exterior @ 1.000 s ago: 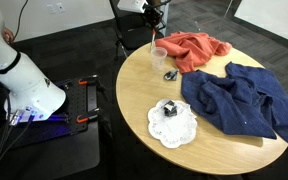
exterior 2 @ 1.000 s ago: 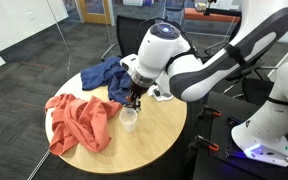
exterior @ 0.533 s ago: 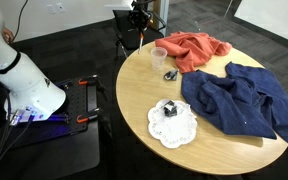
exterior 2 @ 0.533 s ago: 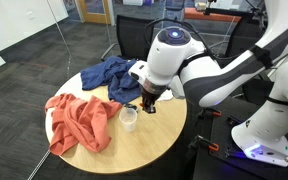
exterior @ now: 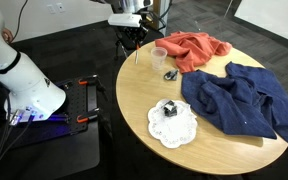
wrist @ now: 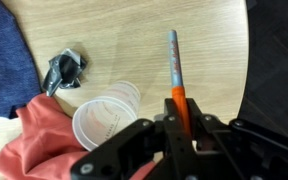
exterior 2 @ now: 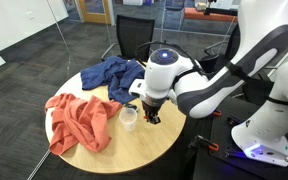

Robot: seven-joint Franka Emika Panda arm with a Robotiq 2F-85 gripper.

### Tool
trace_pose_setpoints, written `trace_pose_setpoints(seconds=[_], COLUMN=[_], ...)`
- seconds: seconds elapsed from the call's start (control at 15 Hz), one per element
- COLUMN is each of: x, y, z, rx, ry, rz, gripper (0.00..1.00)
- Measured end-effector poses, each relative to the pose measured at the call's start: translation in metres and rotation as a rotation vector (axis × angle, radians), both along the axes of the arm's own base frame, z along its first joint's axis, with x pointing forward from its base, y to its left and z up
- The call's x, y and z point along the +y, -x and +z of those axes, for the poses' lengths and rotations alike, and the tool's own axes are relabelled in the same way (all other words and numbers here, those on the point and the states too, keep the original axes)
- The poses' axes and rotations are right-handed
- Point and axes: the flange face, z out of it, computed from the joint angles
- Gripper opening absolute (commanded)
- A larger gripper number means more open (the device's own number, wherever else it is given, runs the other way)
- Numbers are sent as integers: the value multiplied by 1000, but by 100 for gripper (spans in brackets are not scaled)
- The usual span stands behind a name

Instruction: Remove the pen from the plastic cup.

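My gripper brings the pen, already out of the cup, down onto the bare wood beside the cup next and releases it, as that wood lies below my gripper.
My gripper is shut on an orange and grey pen, which hangs clear of the cup. The clear plastic cup stands upright and empty on the round wooden table, to the left of the pen in the wrist view. In both exterior views the gripper is near the table's edge, beside the cup and not above it. The pen shows as a thin line under the jaws.
An orange cloth lies right behind the cup, a blue cloth farther along. A crumpled piece of black foil lies by the cup. A white doily holds a small dark object. A black chair stands beside the table.
My gripper has carried the pen sideways from above the cup toward the table's edge. The cup has stayed in place.
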Motion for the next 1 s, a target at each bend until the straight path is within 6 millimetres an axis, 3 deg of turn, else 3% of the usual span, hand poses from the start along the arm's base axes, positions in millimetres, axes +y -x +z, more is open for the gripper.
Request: trace_pose_setpoints(seconds=[0.6, 1.0], x=[27, 35], y=[-14, -31], z=[-56, -73], rx=[61, 127], ry=[-30, -3], rz=[155, 164], gripper=[4, 4])
